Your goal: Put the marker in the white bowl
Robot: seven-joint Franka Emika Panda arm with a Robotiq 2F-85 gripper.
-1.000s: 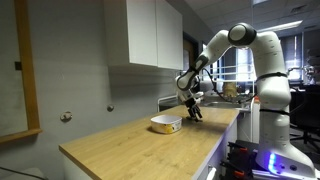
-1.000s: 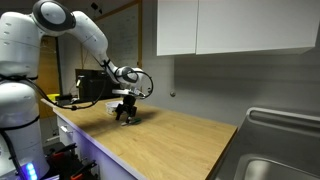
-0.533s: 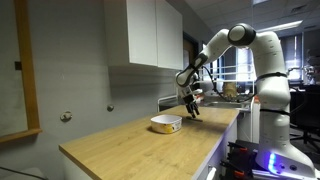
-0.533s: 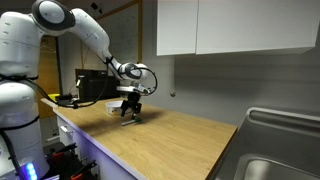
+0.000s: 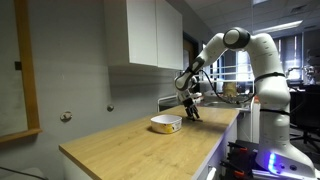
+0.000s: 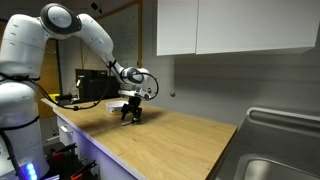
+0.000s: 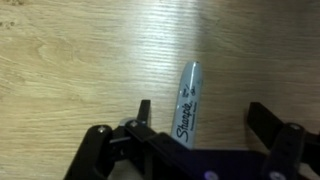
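Observation:
The marker already lies between the gripper's spread fingers, so the gripper will stay low over the counter and close them around the marker's lettered body (image 7: 185, 117).
A grey Sharpie marker (image 7: 187, 105) lies on the wooden counter between my gripper's two fingers (image 7: 205, 125), closer to the left finger, with a wide gap to the right one. The fingers are spread apart and touch nothing. The white bowl (image 5: 166, 124) with a yellow print on its outer side stands on the counter just beside the gripper (image 5: 192, 113) in an exterior view. It also shows behind the gripper (image 6: 132, 114) as a pale shape (image 6: 113, 104). The marker lies on the counter under the gripper in the second exterior view.
The wooden counter (image 5: 130, 150) runs along the wall under white cabinets (image 5: 145, 32). A metal sink (image 6: 280, 150) sits at one end. A black box (image 6: 92, 85) stands behind the bowl. The counter's front edge is close to the gripper.
The gripper has lowered slightly toward the counter and shifted a little away from the bowl. The bowl has not moved.

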